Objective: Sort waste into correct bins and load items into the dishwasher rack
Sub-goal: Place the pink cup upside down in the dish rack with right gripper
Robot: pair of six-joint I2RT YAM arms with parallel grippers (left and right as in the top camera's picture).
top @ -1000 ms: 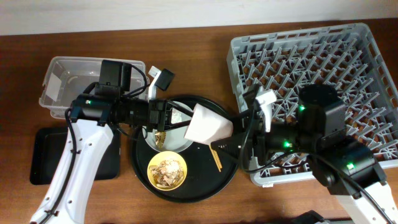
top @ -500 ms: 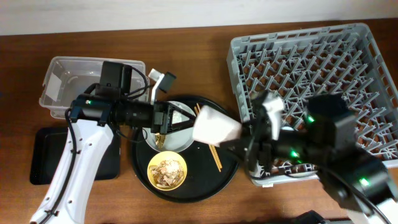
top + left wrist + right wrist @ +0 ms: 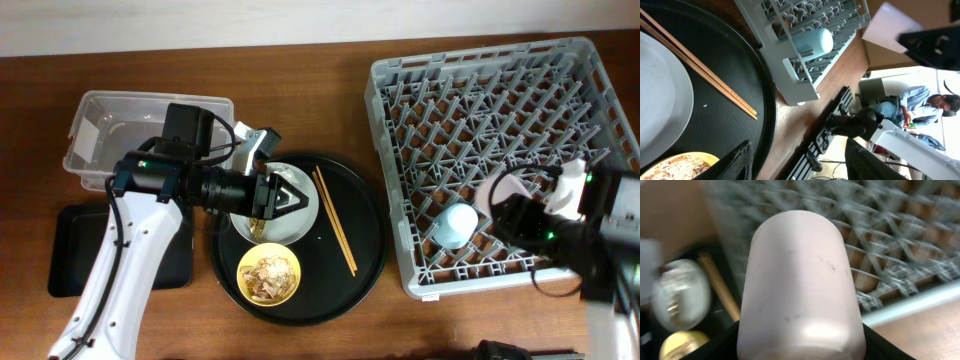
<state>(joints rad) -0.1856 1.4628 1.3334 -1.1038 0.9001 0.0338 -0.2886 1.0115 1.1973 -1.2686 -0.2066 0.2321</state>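
I will move my left gripper back from over the plate (image 3: 283, 230) next and lower it onto the yellow bowl's rim on the chopsticks' side, because the bowl holds scraps to sort.
My right gripper (image 3: 801, 347) is shut on the pink cup (image 3: 800, 280), which fills the right wrist view. In the overhead view the pink cup (image 3: 498, 190) hangs over the near right part of the dishwasher rack (image 3: 500, 90). The blue cup (image 3: 458, 225) lies in the rack near its front edge. My left gripper (image 3: 287, 197) is open and empty over the grey plate (image 3: 283, 230). Two chopsticks (image 3: 333, 222) lie right of the plate. The yellow bowl (image 3: 269, 273) holds brownish scraps. From the left wrist I see the chopsticks (image 3: 700, 75) and the blue cup (image 3: 812, 42).
Plate, bowl and chopsticks rest on a large round black tray (image 3: 365, 255). The clear tub (image 3: 100, 125) stands at the back left, with the flat black tray (image 3: 70, 255) in front of it, partly under my left arm. The rack's upright pegs surround the blue cup.
My left gripper opened and let go of the pink cup. My right gripper closed on it and swung right, from the round tray's edge to over the rack.
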